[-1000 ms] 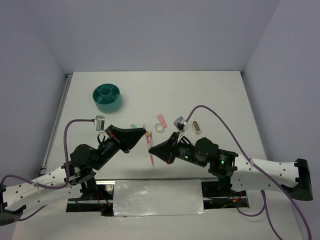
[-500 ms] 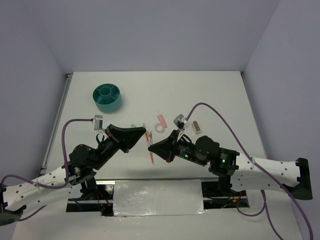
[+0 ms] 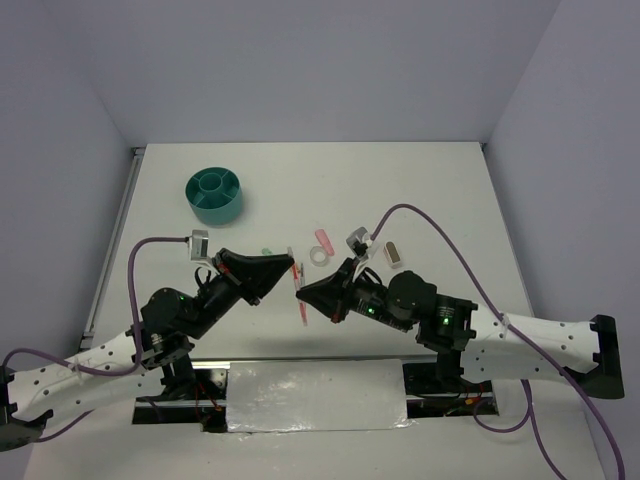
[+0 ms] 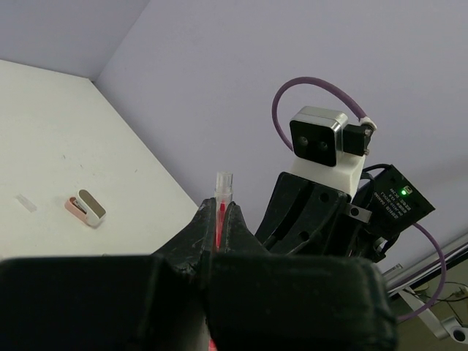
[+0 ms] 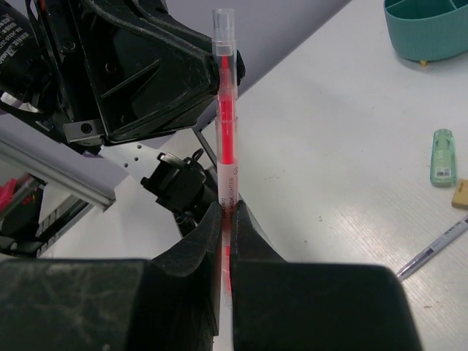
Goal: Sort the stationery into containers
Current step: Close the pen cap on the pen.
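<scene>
I should gently move my right gripper toward my left gripper and open it to let go of the pen's lower part, since my left gripper is closed on the pen's upper end.
A red-and-clear pen hangs above the table's near middle, held by both grippers. My left gripper is shut on its upper end, and the left wrist view shows the pen's tip sticking out of that gripper. My right gripper is shut on the pen's lower part; in the right wrist view the pen rises from this gripper. The teal organizer stands at the far left. A pink eraser, white tape ring, mint-green block and brown block lie on the table.
The right wrist view shows the organizer, the mint-green block, a beige block and a second thin pen on the white table. The pink eraser shows in the left wrist view. A foil-covered panel lies between the arm bases.
My right gripper has risen slightly. The pen stays gripped between both grippers. The items on the table have not moved.
</scene>
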You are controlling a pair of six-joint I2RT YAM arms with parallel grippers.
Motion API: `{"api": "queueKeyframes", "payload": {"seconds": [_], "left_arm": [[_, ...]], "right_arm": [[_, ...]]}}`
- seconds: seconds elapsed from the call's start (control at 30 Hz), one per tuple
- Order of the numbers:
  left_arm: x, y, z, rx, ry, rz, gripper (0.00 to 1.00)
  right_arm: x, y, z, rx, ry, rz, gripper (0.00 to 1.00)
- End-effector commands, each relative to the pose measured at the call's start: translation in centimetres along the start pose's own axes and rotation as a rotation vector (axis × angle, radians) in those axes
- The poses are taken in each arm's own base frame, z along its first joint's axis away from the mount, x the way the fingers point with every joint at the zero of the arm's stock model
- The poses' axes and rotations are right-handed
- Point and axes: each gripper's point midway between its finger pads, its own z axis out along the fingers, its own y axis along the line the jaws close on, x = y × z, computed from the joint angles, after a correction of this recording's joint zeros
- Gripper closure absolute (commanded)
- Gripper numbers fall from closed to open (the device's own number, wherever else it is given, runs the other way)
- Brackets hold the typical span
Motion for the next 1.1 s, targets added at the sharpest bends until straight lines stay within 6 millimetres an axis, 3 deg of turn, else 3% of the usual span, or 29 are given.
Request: {"api": "queueKeyframes", "payload": {"seconds": [0.0, 0.27, 0.43, 0.6, 0.9, 1.07], "left_arm": [[0.8, -0.3, 0.0, 0.035, 0.028, 0.005, 1.00], [2.1, -0.4, 0.0, 0.056, 0.085, 0.044, 1.00], [2.1, -0.1, -0.3, 0.042, 0.081, 0.013, 1.00], [2.2, -0.4, 0.0, 0.045, 0.089, -0.013, 1.00], [3.0, -0.1, 0.0, 0.041, 0.128, 0.042, 1.00], [3.3, -0.1, -0.1, 0.053, 0.155, 0.107, 1.00]], "right_arm": [[-6.0, 2.1, -0.8, -0.027, -0.176, 0.008, 1.00], [-8.9, 2.9, -1.1, -0.019, -0.209, -0.053, 1.00], [-8.7, 2.4, -0.3, 0.001, -0.211, -0.089, 1.00], [-8.8, 3.3, 0.5, -0.033, -0.210, -0.098, 1.00], [-12.2, 4.1, -1.2, -0.030, -0.298, -0.104, 1.00], [-12.6, 4.5, -2.1, -0.051, -0.304, -0.101, 1.00]]}}
